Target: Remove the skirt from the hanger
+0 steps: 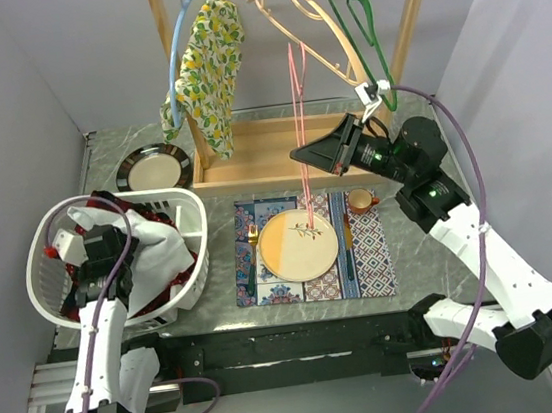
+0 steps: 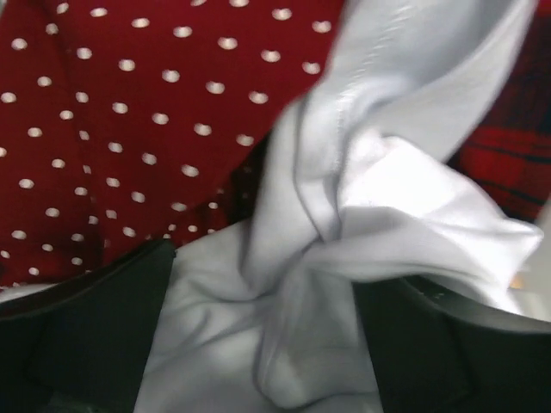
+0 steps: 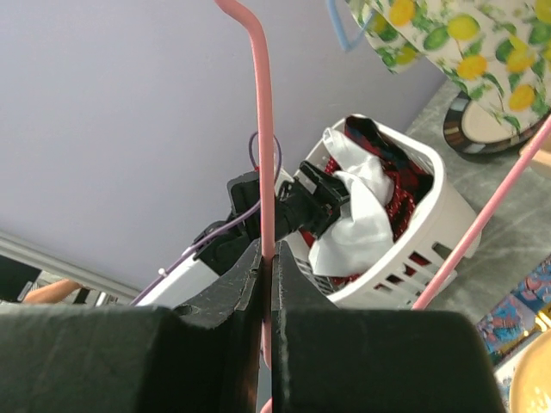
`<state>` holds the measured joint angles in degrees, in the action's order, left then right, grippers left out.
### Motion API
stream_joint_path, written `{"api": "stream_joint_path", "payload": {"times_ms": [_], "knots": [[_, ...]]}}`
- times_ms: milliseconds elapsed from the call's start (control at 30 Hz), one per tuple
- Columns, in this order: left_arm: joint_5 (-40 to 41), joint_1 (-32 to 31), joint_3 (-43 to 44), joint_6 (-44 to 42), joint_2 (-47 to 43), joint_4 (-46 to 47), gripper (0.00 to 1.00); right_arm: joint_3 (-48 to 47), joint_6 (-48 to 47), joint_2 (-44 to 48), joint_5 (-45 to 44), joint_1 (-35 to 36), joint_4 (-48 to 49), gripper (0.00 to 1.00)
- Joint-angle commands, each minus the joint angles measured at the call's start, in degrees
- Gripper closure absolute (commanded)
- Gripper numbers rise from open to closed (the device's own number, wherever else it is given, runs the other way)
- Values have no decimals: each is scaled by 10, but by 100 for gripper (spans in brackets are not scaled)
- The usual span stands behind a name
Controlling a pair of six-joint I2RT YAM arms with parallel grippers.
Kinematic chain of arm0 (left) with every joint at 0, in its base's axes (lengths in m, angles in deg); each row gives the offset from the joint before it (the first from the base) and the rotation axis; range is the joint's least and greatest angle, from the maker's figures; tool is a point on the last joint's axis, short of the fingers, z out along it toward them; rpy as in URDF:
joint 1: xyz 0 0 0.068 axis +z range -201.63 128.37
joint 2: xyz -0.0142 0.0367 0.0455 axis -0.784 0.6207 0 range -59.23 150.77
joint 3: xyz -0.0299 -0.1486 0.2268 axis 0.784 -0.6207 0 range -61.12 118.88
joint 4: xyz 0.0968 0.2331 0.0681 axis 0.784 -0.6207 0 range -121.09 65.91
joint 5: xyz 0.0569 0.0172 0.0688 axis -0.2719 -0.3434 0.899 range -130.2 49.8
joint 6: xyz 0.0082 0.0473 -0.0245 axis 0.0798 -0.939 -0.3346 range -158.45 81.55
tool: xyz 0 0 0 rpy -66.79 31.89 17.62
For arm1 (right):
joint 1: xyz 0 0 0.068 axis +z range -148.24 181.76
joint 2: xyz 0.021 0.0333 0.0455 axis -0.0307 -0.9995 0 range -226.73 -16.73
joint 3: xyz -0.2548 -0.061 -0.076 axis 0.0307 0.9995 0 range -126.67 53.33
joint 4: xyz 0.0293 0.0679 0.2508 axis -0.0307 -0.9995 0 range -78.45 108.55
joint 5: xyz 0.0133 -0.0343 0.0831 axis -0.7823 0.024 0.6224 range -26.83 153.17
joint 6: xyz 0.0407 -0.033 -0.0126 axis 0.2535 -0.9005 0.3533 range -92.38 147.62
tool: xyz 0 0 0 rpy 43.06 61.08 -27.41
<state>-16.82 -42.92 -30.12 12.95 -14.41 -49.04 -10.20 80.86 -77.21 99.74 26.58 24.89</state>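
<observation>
Next, my right gripper rises outward to the wooden rack's bar and releases the pink hanger (image 1: 296,103) between the blue and beige hangers, because that part is empty.
The white skirt (image 1: 158,243) lies bunched in the white laundry basket (image 1: 196,277) at the left, off the hanger. My left gripper (image 1: 120,248) is down in the basket. In the left wrist view a thick fold of the skirt (image 2: 344,224) fills the gap between its jaws (image 2: 267,344), which are partly closed on it. My right gripper (image 1: 300,152) is shut on the bare pink hanger (image 1: 296,103), held up in front of the wooden rack. The right wrist view shows the thin pink rod (image 3: 263,129) pinched between the fingertips (image 3: 268,254).
A red dotted cloth (image 2: 112,129) lies under the skirt in the basket. The wooden rack (image 1: 414,18) carries a blue hanger with a lemon-print garment (image 1: 209,69), a beige hanger (image 1: 308,16) and a green hanger (image 1: 358,15). A placemat with a plate (image 1: 298,245) and a cup (image 1: 360,199) lies at the centre.
</observation>
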Motion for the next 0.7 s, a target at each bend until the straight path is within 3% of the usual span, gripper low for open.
{"api": "stream_joint_path", "payload": {"times_ms": [0,100,200,367,433,667], "knots": [[-1,1,76,-14,-13,-40,2,-59,-20,-29,10,5,0,100],[47,1,135,-42,-45,-60,3,-91,-6,-63,23,5,4,100],[39,1,169,-73,-80,-37,3,-131,10,-98,31,6,15,100],[-117,1,182,-123,-99,31,3,-220,24,-164,26,6,10,100],[-137,1,181,-130,-105,52,3,-245,33,-203,31,6,16,100],[-78,1,187,-173,-96,51,3,-415,35,-318,18,6,-29,100]]}}
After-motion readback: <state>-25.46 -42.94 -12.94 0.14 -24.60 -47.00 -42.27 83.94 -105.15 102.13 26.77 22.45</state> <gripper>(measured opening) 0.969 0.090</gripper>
